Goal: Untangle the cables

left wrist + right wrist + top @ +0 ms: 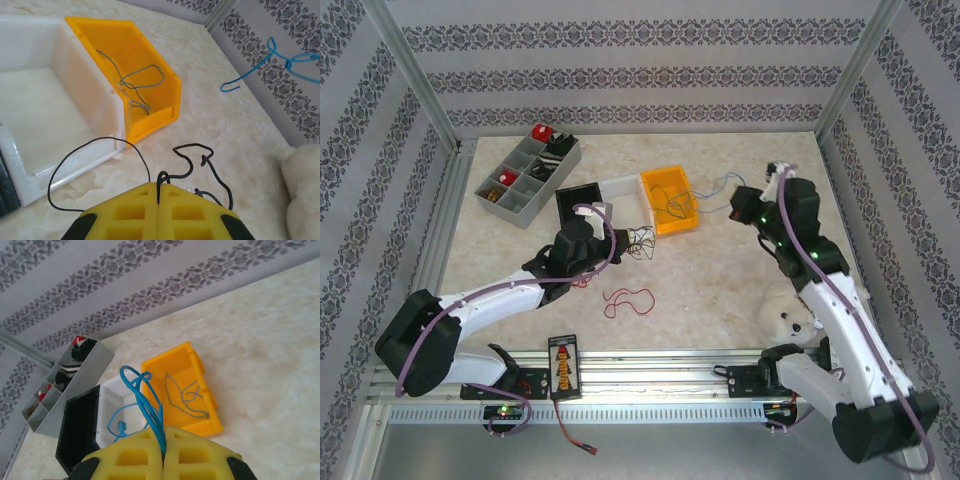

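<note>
My right gripper moves across toward the orange bin point(665, 177) next, then down over its open inside, to release the blue cable where another wire already lies.
My left gripper point(159, 187) is shut on a thin black cable point(200, 155) that loops and knots over the table just in front of the fingers. In the top view this gripper point(623, 240) sits beside the white bin point(625, 185). My right gripper point(163, 432) is shut on a blue cable point(145, 395), lifted above the table; it hangs in the air right of the orange bin point(665, 177). A red cable point(628, 300) lies loose on the table in front of the left arm. A blue cable point(140, 82) lies inside the orange bin.
A grey compartment tray point(525, 175) stands at the back left, with a black bin point(582, 205) next to the white one. A white plush lump point(788, 320) lies by the right arm. A black card point(562, 365) rests on the front rail. Patterned walls enclose the table.
</note>
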{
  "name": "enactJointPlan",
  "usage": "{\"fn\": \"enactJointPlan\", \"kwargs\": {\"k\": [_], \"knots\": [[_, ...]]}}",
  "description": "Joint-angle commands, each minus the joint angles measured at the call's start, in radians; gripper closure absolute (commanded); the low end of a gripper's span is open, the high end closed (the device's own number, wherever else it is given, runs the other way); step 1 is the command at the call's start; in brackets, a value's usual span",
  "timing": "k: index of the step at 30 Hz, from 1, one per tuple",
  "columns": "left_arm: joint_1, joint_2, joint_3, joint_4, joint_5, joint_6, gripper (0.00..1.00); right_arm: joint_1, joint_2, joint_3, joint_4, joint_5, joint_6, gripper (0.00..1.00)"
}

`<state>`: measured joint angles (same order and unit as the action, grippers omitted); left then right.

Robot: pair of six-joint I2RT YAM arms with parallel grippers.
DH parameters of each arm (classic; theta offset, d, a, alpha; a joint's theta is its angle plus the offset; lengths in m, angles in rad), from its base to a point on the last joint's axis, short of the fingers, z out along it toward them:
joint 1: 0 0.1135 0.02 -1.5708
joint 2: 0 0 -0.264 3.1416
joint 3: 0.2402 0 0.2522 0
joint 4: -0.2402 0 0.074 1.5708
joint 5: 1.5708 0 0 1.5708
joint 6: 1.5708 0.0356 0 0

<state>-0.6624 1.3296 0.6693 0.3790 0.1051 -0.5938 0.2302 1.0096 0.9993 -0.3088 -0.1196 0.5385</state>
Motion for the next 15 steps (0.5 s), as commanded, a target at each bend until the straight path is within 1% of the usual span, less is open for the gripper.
{"fn": "enactJointPlan", "kwargs": {"k": [1, 4, 7, 15], "knots": [[-0.022, 0.001, -0.027, 0.052, -0.049, -0.077, 1.0, 0.031, 0.132, 0.072, 0.056, 0.034, -0.044, 0.96], [-0.031, -0.012, -0.057, 0.034, -0.1, -0.113, 1.0, 0.045, 0.255, 0.142, 0.089, 0.028, -0.049, 0.96], [-0.034, -0.029, -0.081, 0.008, -0.128, -0.129, 1.0, 0.051, 0.363, 0.216, 0.104, 0.024, -0.061, 0.96], [-0.042, -0.027, -0.096, -0.029, -0.157, -0.14, 1.0, 0.063, 0.584, 0.357, 0.099, 0.032, -0.098, 0.96]]}}
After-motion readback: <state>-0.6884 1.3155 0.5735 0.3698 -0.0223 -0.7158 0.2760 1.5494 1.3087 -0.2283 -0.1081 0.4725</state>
